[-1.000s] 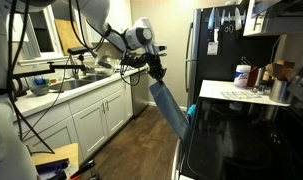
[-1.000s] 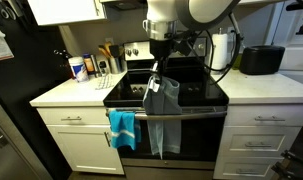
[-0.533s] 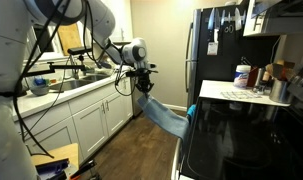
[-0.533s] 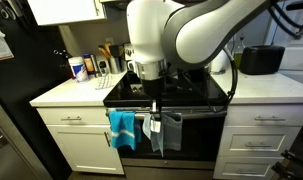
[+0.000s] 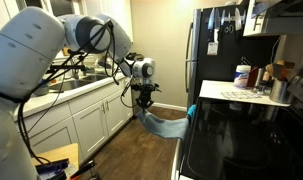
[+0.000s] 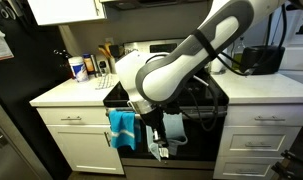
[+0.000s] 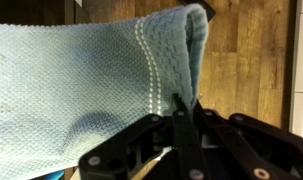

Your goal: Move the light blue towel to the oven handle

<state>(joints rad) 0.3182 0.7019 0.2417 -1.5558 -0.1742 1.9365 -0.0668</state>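
Observation:
My gripper moves the towel's folded edge [image 7: 192, 50] away from the oven next, toward the white cabinets, then releases that edge.
The light blue towel [image 5: 163, 124] stretches in a sagging band from the oven front out to my gripper [image 5: 144, 104]. In an exterior view it hangs as a pale blue fold [image 6: 172, 127] at the oven handle [image 6: 203, 113], partly hidden by my arm. In the wrist view the towel [image 7: 81, 90] fills the upper left, with a white stitched stripe. My gripper [image 7: 184, 102] is shut on the towel's folded edge, above the wooden floor.
A bright teal towel [image 6: 122, 128] hangs on the same handle beside the light blue one; it also shows in an exterior view [image 5: 192, 110]. The black fridge [image 5: 213, 45] stands past the oven. White cabinets [image 5: 91, 120] and a sink counter line the opposite side.
My gripper has moved down and away from the oven with the towel's edge in it. The towel went from hanging steeply to being stretched out almost level from the handle.

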